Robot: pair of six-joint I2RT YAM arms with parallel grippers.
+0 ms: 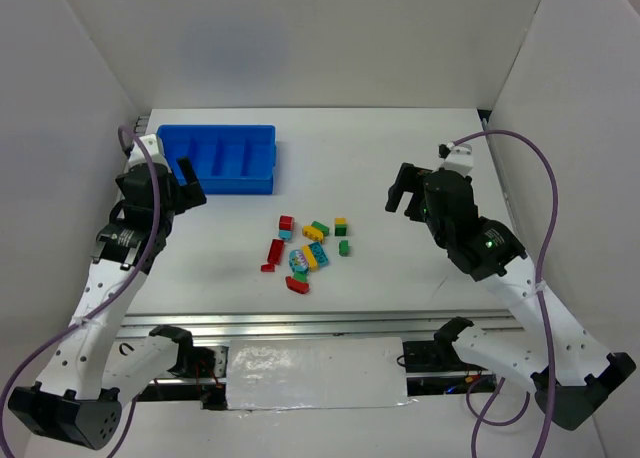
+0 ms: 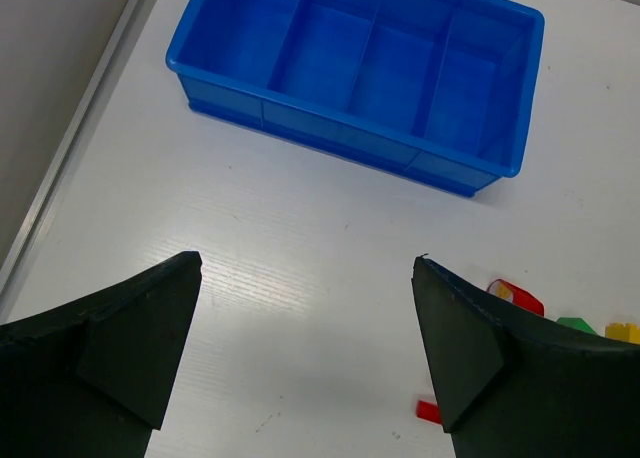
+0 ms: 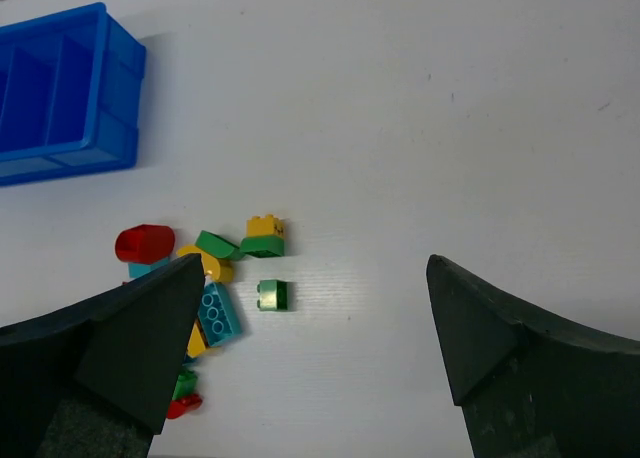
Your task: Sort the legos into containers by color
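My right gripper shifts left in the top view next, then lowers around the green lego, since the small green lego (image 3: 272,295) lies apart from the cluster.
The legos (image 1: 308,250) lie in a loose cluster of red, yellow, green and cyan bricks at the table's middle. In the right wrist view a small green brick (image 3: 272,295) lies apart, beside a yellow-on-green pair (image 3: 264,235) and a cyan brick (image 3: 217,312). The blue tray (image 1: 218,159) with four compartments stands at the back left and its compartments look empty (image 2: 360,73). My left gripper (image 1: 186,190) is open and empty near the tray's front left (image 2: 305,273). My right gripper (image 1: 403,189) is open and empty, right of the cluster (image 3: 312,278).
White walls enclose the table on the left, back and right. A metal rail (image 1: 300,323) runs along the near edge. Purple cables (image 1: 545,208) loop off both arms.
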